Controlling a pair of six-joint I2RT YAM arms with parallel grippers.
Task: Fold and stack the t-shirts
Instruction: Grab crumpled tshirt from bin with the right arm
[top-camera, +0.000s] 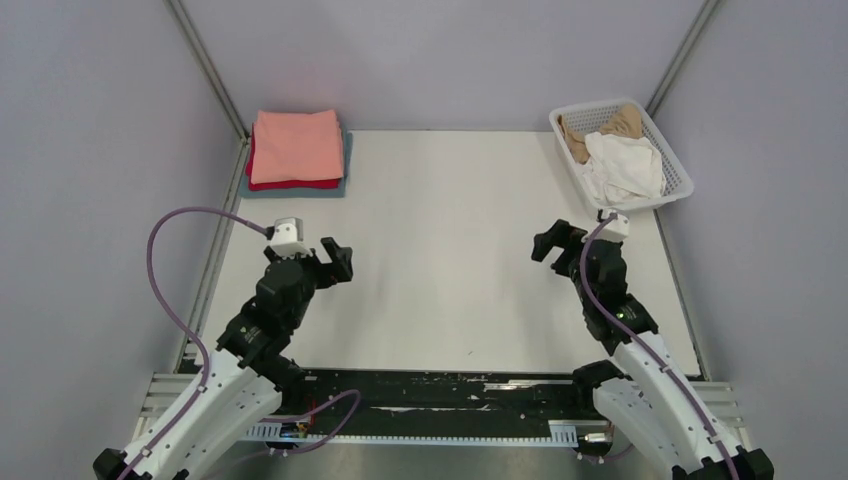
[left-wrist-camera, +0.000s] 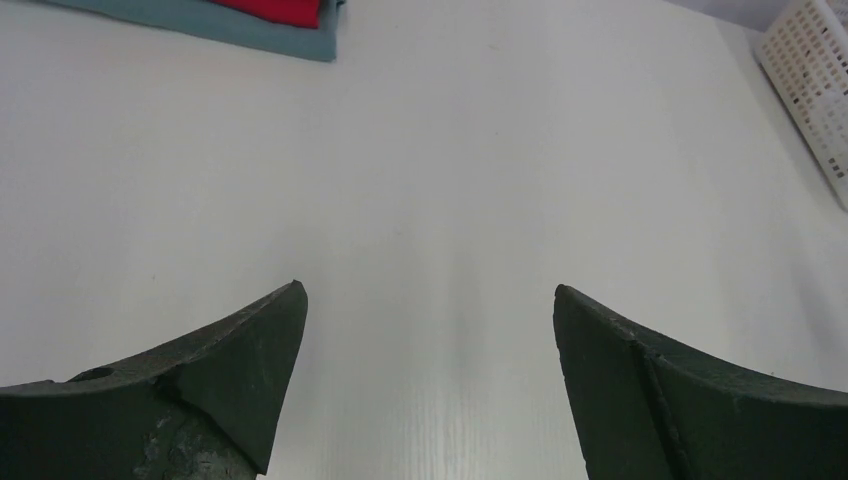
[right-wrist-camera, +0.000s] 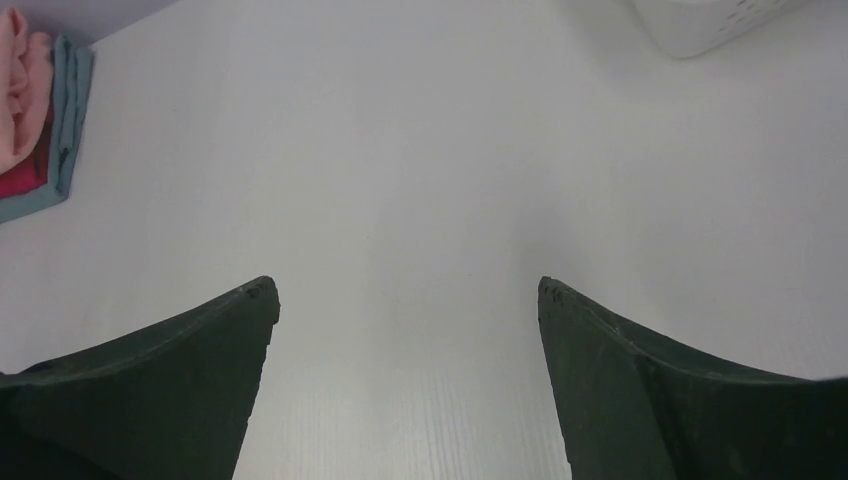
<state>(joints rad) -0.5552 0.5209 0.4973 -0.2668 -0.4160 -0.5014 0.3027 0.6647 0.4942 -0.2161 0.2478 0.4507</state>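
The right gripper will next move away from the robot's base over the basket's rim, then go down onto the white t-shirt's crumpled folds (top-camera: 624, 169).
A folded stack lies at the table's far left: the salmon-pink t-shirt (top-camera: 296, 145) on top, the red t-shirt (top-camera: 292, 184) under it, the grey-blue t-shirt (top-camera: 290, 191) at the bottom. The stack's corner shows in the left wrist view (left-wrist-camera: 255, 30) and its edge in the right wrist view (right-wrist-camera: 40, 130). The white t-shirt (top-camera: 624, 168) and the tan t-shirt (top-camera: 610, 125) lie crumpled in the basket at the far right. My left gripper (top-camera: 340, 258) is open and empty above bare table, as is my right gripper (top-camera: 556, 240).
The white mesh basket (top-camera: 680, 180) stands at the far right corner; it also shows in the left wrist view (left-wrist-camera: 812, 70) and the right wrist view (right-wrist-camera: 700, 25). Grey walls enclose the table on three sides. A black rail (top-camera: 430, 395) runs along the near edge.
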